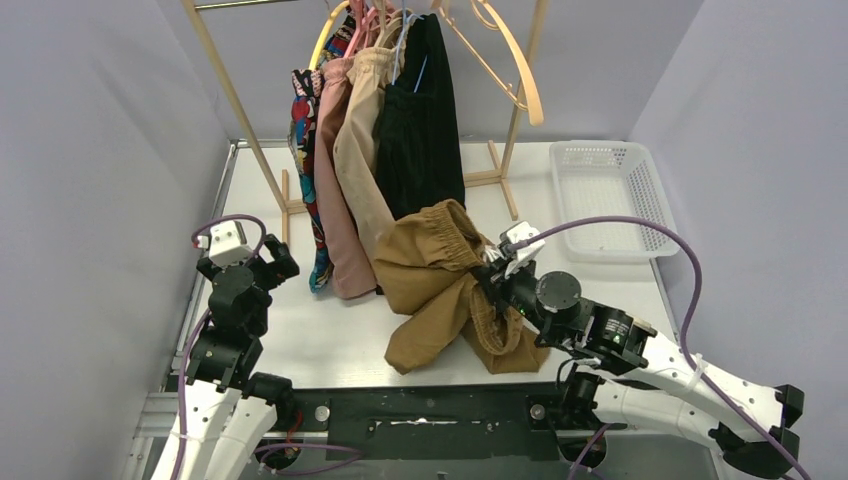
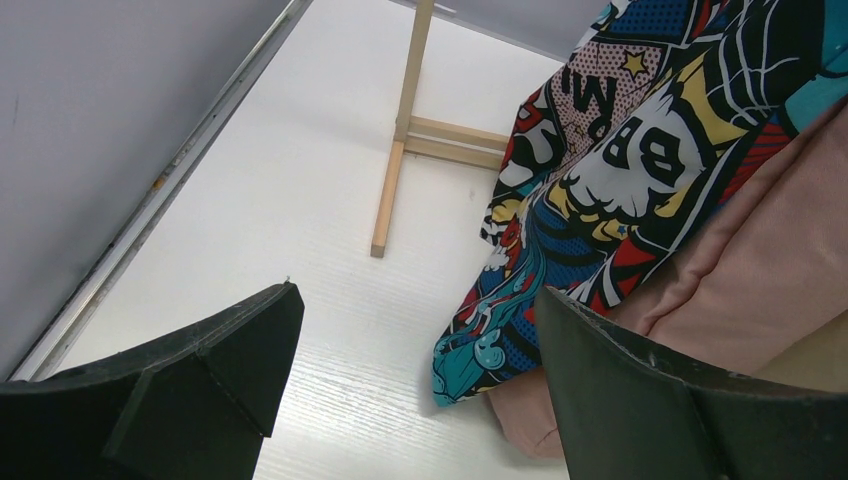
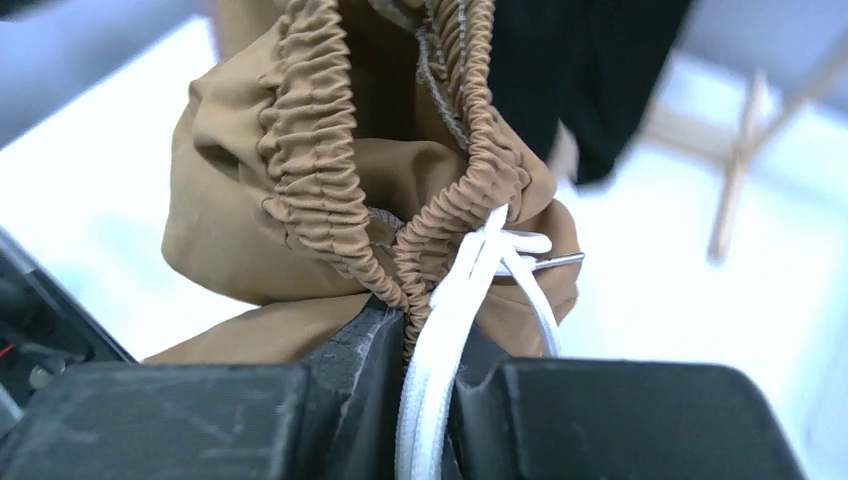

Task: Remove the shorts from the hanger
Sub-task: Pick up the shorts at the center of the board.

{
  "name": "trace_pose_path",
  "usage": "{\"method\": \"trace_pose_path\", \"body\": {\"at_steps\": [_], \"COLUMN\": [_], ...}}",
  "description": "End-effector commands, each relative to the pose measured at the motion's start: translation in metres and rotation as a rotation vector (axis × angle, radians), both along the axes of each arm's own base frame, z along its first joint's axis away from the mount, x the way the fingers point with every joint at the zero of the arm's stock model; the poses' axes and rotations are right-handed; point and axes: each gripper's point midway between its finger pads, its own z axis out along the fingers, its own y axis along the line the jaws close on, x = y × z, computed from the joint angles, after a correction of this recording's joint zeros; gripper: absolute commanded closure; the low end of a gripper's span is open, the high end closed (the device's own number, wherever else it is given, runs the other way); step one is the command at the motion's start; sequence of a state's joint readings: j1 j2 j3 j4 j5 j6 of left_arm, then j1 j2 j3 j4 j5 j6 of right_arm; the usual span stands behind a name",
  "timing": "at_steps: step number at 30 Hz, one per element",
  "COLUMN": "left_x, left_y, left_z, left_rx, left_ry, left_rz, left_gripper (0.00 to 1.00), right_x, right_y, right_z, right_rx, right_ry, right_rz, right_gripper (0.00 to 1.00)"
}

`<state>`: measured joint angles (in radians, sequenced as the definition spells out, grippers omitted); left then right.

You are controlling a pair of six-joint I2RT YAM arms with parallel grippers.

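My right gripper still has the waistband end lifted and will next go lower, tilt its fingers downward and open over the heaped mustard-brown shorts.
The mustard-brown shorts lie heaped on the table in front of the rack, their waistband end lifted. My right gripper is shut on that gathered elastic waistband together with its white drawstring. Black shorts, beige shorts, dusty pink shorts and comic-print shorts hang from hangers on the rack. My left gripper stands open low at the left with nothing between its fingers. In the left wrist view the comic-print hem hangs just beyond the left gripper.
A wooden clothes rack stands at the back of the table, one foot ahead of the left gripper. An empty wooden hanger hangs at its right end. A white plastic basket sits at the back right.
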<state>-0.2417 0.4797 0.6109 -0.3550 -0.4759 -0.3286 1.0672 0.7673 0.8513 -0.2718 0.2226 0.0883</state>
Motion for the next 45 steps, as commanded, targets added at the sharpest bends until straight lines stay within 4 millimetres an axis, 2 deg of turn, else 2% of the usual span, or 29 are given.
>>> {"method": "trace_pose_path", "body": {"at_steps": [1, 3, 5, 7, 11, 13, 14, 15, 16, 17, 22, 25, 27, 32, 36, 37, 38, 41, 43, 45], "left_x": [0.004, 0.005, 0.006, 0.007, 0.007, 0.007, 0.007, 0.007, 0.007, 0.007, 0.007, 0.007, 0.008, 0.007, 0.007, 0.007, 0.006, 0.007, 0.007, 0.007], "left_y": [0.000, -0.001, -0.001, -0.002, -0.002, -0.001, -0.001, -0.001, 0.000, 0.000, -0.001, -0.001, 0.000, 0.000, 0.001, 0.001, 0.001, 0.001, 0.000, 0.000], "left_z": [0.016, 0.016, 0.016, 0.016, 0.013, 0.013, 0.013, 0.013, 0.013, 0.013, 0.013, 0.013, 0.013, 0.014, 0.015, 0.015, 0.015, 0.013, 0.014, 0.013], "left_rx": [-0.007, -0.009, -0.010, -0.009, -0.009, -0.009, -0.009, -0.009, -0.010, -0.009, -0.011, -0.011, -0.011, -0.012, -0.012, -0.012, -0.013, -0.012, -0.013, -0.013], "left_ry": [-0.064, -0.066, -0.067, -0.062, -0.050, -0.051, -0.051, -0.050, -0.051, -0.051, -0.053, -0.054, -0.054, -0.056, -0.059, -0.059, -0.059, -0.056, -0.056, -0.056], "left_rz": [-0.004, -0.009, -0.011, -0.013, -0.015, -0.013, -0.010, -0.009, -0.008, -0.007, -0.010, -0.011, -0.010, -0.009, -0.006, -0.006, -0.005, -0.004, -0.009, -0.011], "left_gripper": [0.13, 0.13, 0.13, 0.13, 0.13, 0.13, 0.13, 0.13, 0.13, 0.13, 0.13, 0.13, 0.13, 0.13, 0.13, 0.13, 0.13, 0.13, 0.13, 0.13], "right_x": [0.008, 0.002, 0.000, 0.003, 0.015, 0.018, 0.019, 0.019, 0.020, 0.020, 0.022, 0.020, 0.018, 0.009, 0.002, -0.002, -0.003, -0.002, 0.003, 0.013], "right_y": [-0.071, -0.081, -0.079, -0.076, -0.079, -0.076, -0.072, -0.070, -0.069, -0.069, -0.070, -0.062, -0.063, -0.096, -0.101, -0.103, -0.101, -0.087, -0.083, -0.083], "right_z": [-0.088, -0.113, -0.135, -0.155, -0.196, -0.209, -0.213, -0.214, -0.215, -0.215, -0.216, -0.224, -0.236, -0.271, -0.299, -0.310, -0.316, -0.323, -0.315, -0.297], "right_rx": [0.036, 0.077, 0.082, 0.042, -0.075, -0.091, -0.094, -0.097, -0.098, -0.095, -0.091, -0.084, -0.120, -0.290, -0.402, -0.441, -0.452, -0.419, -0.373, -0.325], "right_ry": [0.340, 0.448, 0.515, 0.552, 0.680, 0.743, 0.763, 0.773, 0.782, 0.786, 0.800, 0.830, 0.848, 0.859, 0.891, 0.905, 0.912, 0.905, 0.877, 0.823], "right_rz": [-0.516, -0.631, -0.663, -0.684, -0.747, -0.744, -0.734, -0.730, -0.740, -0.749, -0.783, -0.758, -0.764, -0.951, -0.964, -0.977, -0.977, -0.917, -0.903, -0.909], "right_gripper": [1.00, 1.00, 0.95, 0.89, 0.89, 0.81, 0.69, 0.47, 0.14, 0.01, 0.02, 0.03, 0.02, 0.02, 0.01, 0.06, 0.15, 0.41, 0.60, 0.79]}}
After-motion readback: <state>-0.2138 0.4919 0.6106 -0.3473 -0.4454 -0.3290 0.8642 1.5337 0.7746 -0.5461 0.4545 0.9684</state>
